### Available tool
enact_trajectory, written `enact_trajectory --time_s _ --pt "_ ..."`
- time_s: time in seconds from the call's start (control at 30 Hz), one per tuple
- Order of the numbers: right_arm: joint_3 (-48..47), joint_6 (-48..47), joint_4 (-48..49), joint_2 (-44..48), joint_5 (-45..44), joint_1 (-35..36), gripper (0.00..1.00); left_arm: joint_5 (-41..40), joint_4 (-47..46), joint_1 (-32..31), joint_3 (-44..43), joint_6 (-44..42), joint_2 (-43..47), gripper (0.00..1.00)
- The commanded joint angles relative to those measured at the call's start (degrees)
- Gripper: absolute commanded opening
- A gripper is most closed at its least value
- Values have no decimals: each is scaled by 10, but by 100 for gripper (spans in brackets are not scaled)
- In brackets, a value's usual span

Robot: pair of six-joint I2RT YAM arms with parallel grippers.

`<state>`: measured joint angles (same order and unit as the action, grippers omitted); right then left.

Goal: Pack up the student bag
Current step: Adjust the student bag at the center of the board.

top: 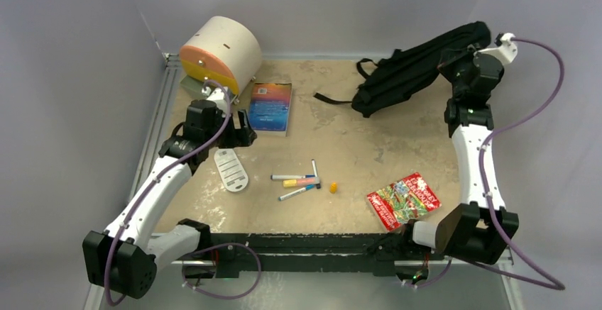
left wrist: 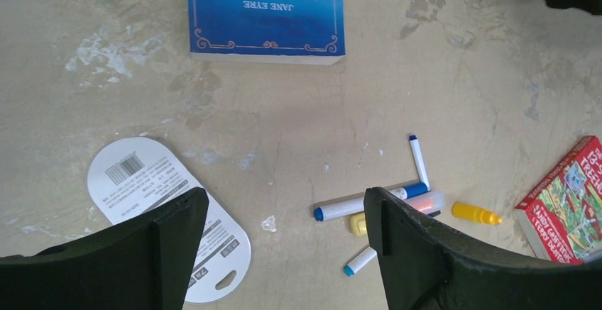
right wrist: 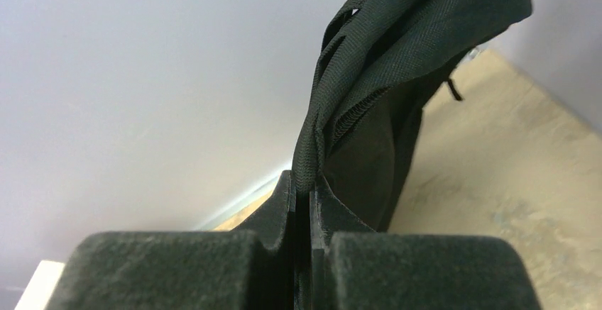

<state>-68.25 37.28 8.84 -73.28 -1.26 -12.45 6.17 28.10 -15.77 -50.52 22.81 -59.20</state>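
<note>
My right gripper holds the bag's fold and next needs to carry it left in the top view over the bare tabletop beyond the markers and release.
The student bag (top: 419,65) is a black fabric backpack at the back right of the table, its right end lifted. My right gripper (top: 454,58) is shut on a fold of the bag's fabric by the zipper (right wrist: 334,122) and holds it up near the wall (right wrist: 142,76). My left gripper (left wrist: 284,214) is open and empty, hovering above the table between a white tag (left wrist: 160,203) and several markers (left wrist: 383,203). A blue book (top: 270,107) lies just beyond it, also in the left wrist view (left wrist: 266,12). A red booklet (top: 403,200) lies at the front right.
A cream-and-orange cylindrical box (top: 216,53) stands at the back left. A small yellow cap (top: 333,187) lies beside the markers (top: 298,181). A loose black strap (top: 334,99) trails from the bag onto the table. Walls close in the table on three sides.
</note>
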Motion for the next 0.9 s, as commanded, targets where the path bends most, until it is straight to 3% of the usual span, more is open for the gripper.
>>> enact_trajectory --time_s 0.0,0.2,0.4,0.5,0.7,0.87 --pt "-87 -59 23 56 -92 -5 0 59 -46 -3 -39 -2 -14 80" --pt "-195 -177 5 26 -199 -6 0 62 -48 -7 -41 -10 -21 80" --pt "-291 -235 -69 -42 -86 6 0 58 -48 -7 -30 -9 -18 80" --pt "-288 -260 -114 -80 -75 54 0 56 -43 -7 -33 -8 -21 80" --pt "-248 -330 -160 -135 -190 202 0 50 -35 -7 -34 -11 -19 80" --pt "-213 -355 -153 -144 -238 271 0 44 -33 -7 -37 -10 -21 80"
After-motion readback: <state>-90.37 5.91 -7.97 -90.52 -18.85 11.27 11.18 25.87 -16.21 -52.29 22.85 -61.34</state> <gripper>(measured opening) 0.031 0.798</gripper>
